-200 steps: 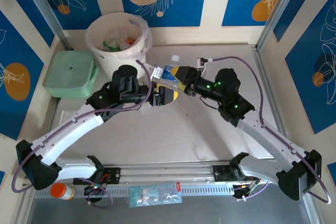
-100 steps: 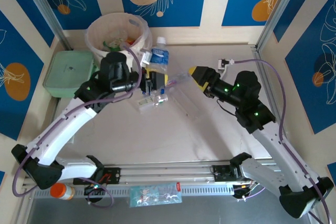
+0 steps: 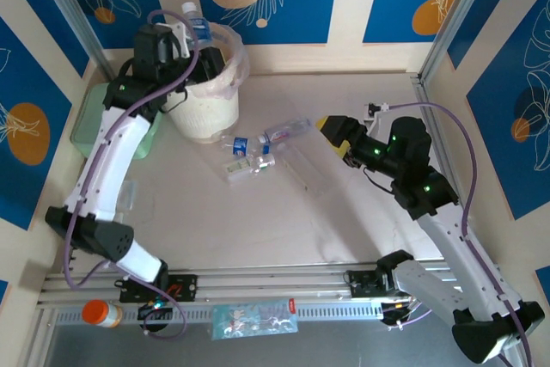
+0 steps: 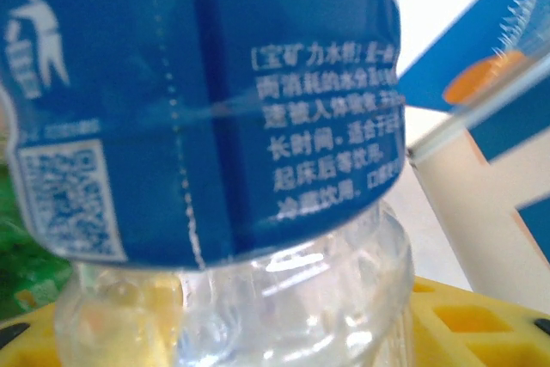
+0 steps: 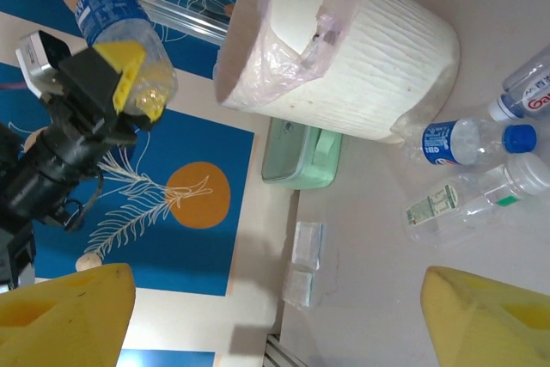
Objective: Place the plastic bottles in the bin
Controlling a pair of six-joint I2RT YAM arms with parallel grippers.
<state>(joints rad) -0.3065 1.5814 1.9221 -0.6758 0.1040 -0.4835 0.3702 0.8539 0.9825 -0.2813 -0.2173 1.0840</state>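
I should next move my left gripper outward and tip the held bottle down over the bin's opening (image 3: pixel 227 45), as it still stands up past the bin's rim.
My left gripper (image 3: pixel 185 40) is raised at the rim of the cream bin (image 3: pixel 225 92) and is shut on a clear plastic bottle (image 3: pixel 198 25) with a blue label. Up close, that bottle (image 4: pixel 206 100) stands between yellow fingers (image 4: pixel 468 324). The right wrist view shows the held bottle (image 5: pixel 116 19) up beside the bin (image 5: pixel 378 58). Three more bottles (image 3: pixel 249 143) (image 3: pixel 286 131) (image 3: pixel 249 167) lie on the table right of the bin. My right gripper (image 3: pixel 335 135) hovers open to their right, nothing between its fingers (image 5: pixel 490 315).
A pale-green lidded box (image 3: pixel 82 131) sits left of the bin, partly behind the left arm. An orange-capped jar (image 3: pixel 101 313) and a plastic packet (image 3: pixel 253 317) lie by the front rail. A flat clear wrapper (image 3: pixel 305 165) rests near the loose bottles.
The left arm carried the blue-labelled bottle from mid-table up to the bin's rim. The right gripper let go of it, opened and drew back to the right.
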